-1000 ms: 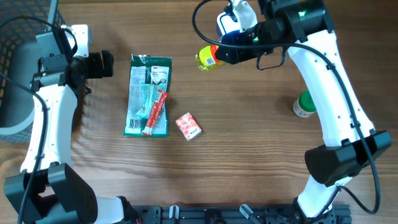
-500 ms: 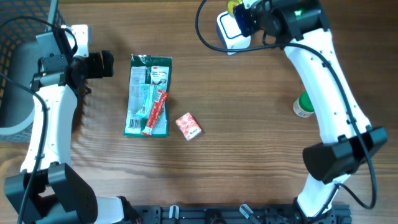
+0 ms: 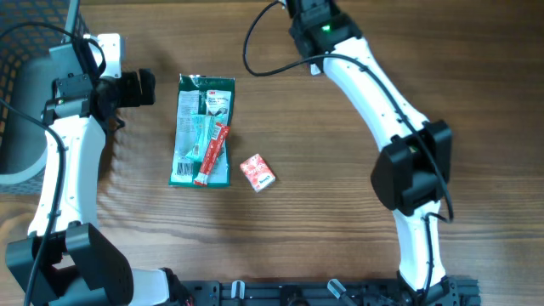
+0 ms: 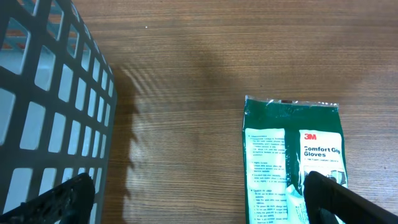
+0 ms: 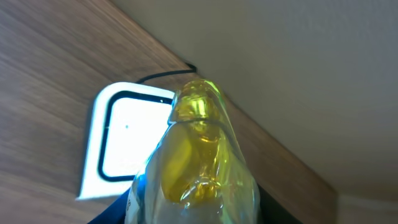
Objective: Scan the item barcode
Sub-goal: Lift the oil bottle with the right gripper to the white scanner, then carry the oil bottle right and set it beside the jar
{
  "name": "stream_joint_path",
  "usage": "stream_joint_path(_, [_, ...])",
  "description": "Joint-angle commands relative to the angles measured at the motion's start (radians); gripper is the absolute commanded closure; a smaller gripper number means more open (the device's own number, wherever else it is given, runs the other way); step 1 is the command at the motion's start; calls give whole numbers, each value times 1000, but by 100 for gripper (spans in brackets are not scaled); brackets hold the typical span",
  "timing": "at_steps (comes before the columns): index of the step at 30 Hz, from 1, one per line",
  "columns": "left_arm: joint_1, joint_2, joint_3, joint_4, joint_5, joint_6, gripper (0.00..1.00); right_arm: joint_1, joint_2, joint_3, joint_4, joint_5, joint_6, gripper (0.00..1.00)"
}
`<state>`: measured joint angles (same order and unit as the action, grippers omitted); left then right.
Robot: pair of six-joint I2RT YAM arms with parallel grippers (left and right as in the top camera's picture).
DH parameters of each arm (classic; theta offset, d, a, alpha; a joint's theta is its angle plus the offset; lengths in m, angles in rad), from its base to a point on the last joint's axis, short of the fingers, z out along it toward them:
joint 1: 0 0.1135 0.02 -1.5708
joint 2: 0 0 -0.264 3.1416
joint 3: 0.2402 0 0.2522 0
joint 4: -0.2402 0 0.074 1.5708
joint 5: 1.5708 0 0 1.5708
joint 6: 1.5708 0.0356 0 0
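I need to swing my right gripper back and to the right in the overhead view, then move it down to release the bottle, because open wood is below it there.
In the right wrist view my right gripper (image 5: 196, 208) is shut on a clear bottle of yellow liquid (image 5: 199, 149), which fills the middle of that view. The bottle hangs just above and beside the white barcode scanner (image 5: 127, 140), whose window has a black frame. In the overhead view the right arm (image 3: 365, 76) reaches to the table's far edge and covers the scanner and bottle. My left gripper (image 4: 202, 199) is open and empty, high over bare wood at the left (image 3: 140, 87), in the overhead view.
A green glove pack (image 3: 204, 127) lies at centre left with a red tube (image 3: 212, 153) on it, and a small red box (image 3: 257, 172) beside them. A dark mesh basket (image 4: 50, 112) stands at the far left, close to my left gripper.
The right arm has swung left and toward the far edge, carrying the yellow bottle over the scanner and out of the overhead view. The left arm has not moved.
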<state>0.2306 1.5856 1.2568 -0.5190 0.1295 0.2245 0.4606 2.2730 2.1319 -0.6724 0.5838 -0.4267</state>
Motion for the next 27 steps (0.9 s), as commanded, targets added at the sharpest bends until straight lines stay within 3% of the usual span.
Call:
stream_joint_path(1, [3, -13, 13, 2, 12, 15, 0, 3, 46, 6, 32, 168, -24, 94])
stream_joint_path(14, [3, -13, 13, 2, 12, 15, 0, 53, 96, 3, 28, 168, 16, 95])
stream_joint_path(20, [3, -13, 13, 2, 12, 15, 0, 53, 93, 3, 34, 324, 19, 96])
stream_joint_path(27, [3, -13, 13, 2, 12, 15, 0, 51, -43, 3, 6, 363, 130, 96])
